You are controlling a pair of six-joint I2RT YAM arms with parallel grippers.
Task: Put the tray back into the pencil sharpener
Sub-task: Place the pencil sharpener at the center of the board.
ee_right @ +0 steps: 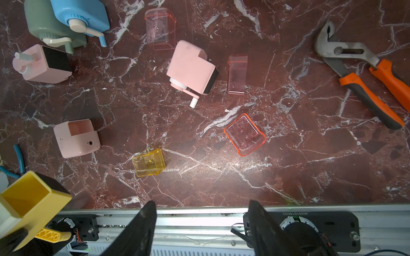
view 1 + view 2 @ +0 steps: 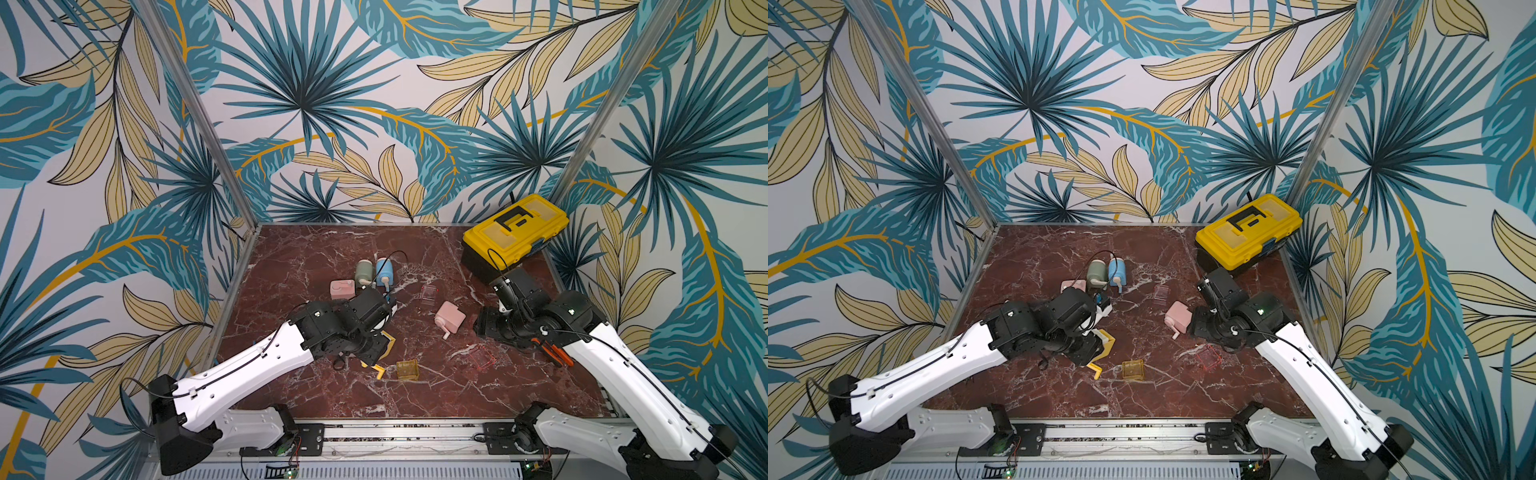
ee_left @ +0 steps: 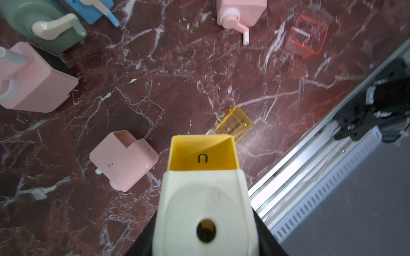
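Next, my left gripper lowers to release the yellow pencil sharpener onto the bare marble (image 2: 1109,372) beside the yellow tray, as that open spot lies below the gripper.
My left gripper (image 3: 205,232) is shut on a cream and yellow pencil sharpener (image 3: 204,199) and holds it off the table. Its empty yellow tray slot (image 3: 203,155) faces away from the wrist. A clear yellow tray (image 3: 235,124) lies on the marble just beyond that slot. Both top views show this tray (image 2: 407,369) (image 2: 1133,369) near the front middle of the table, right of the held sharpener (image 2: 388,340). My right gripper (image 1: 200,212) hangs open and empty high over the table, well away from the yellow tray (image 1: 149,165).
Pink sharpeners (image 1: 190,68) (image 1: 76,137) (image 1: 42,64), a green one (image 1: 44,28) and a blue one (image 1: 79,15) lie around. A red tray (image 1: 245,134) and two pinkish trays (image 1: 237,74) (image 1: 160,28) lie loose. Orange-handled pliers (image 1: 359,71) lie at the right, and a yellow toolbox (image 2: 513,232) stands at the back right.
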